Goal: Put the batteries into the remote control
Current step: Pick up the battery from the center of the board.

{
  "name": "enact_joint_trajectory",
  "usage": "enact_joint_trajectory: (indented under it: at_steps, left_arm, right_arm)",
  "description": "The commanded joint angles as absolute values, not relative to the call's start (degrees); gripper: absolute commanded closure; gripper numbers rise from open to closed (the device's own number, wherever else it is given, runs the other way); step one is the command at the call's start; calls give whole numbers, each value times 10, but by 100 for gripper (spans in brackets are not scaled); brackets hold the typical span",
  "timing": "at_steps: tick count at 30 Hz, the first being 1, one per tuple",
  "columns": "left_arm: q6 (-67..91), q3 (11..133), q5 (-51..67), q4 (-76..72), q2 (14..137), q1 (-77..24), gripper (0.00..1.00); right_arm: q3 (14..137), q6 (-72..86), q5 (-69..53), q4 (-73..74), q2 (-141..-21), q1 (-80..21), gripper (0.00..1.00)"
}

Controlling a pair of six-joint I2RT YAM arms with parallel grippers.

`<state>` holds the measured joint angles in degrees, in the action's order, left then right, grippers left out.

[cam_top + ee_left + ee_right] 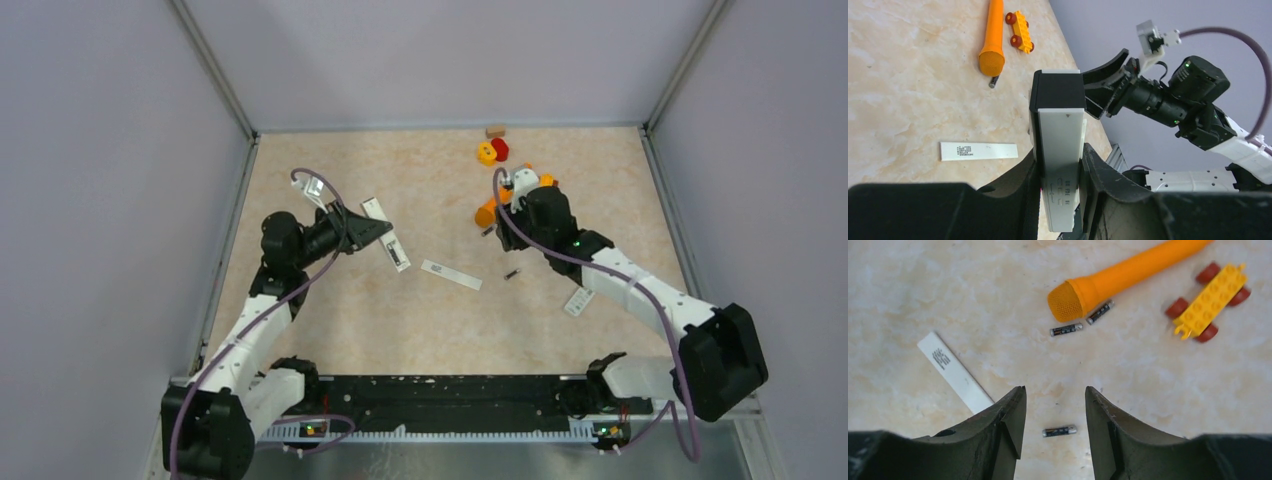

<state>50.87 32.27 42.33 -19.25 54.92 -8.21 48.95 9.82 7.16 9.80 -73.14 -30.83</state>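
The lone battery gets pinched by its sides next, as my right gripper moves back and down and turns. It lies below and back, its ends toward the fingers.
My left gripper [383,232] [1058,160] is shut on the slim white remote control [375,210] [1060,135] and grips its white body, with the black end pointing away from the fingers. My right gripper [508,203] [1054,400] is open and empty and points down above the table. One battery [1059,431] [511,272] lies on the table between its fingers in the right wrist view. Two more batteries [1065,330] [1099,312] lie at the thick end of the orange toy microphone [1108,280]. One of them shows in the top view [487,231].
A flat white strip with printed text [450,274] [978,151] [955,372] lies mid-table. A yellow brick car with red wheels [1210,302] [1019,32] [490,152] and a small brown block [495,130] sit at the back. A short white piece [578,300] lies under the right arm. Walls enclose the table.
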Motion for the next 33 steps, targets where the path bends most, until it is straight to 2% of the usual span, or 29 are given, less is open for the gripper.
enact_joint_trajectory:
  at_steps: [1,8,19,28,30,33]
  left_arm:
    - [509,351,418,-200,560,-76,100]
    - [515,353,427,-206,573,-73,100]
    - [512,356,422,-199,581,-68,100]
    - [513,355,421,-199,582,-66,100]
    - [513,355,422,-199,582,-66,100]
    - [512,355,424,-198,580,-65,100]
  right_arm:
    - [491,-224,-40,121,-710,-306,52]
    - [545,-377,-65,309,-807,-306,53]
    - [579,-439,-65,339,-922,-309,58]
    - [584,-458,-68,324,-951,-310,61]
    - [587,-459,-72,327,-962,-309,65]
    - [589,-459,-91,337,-973,-307,80]
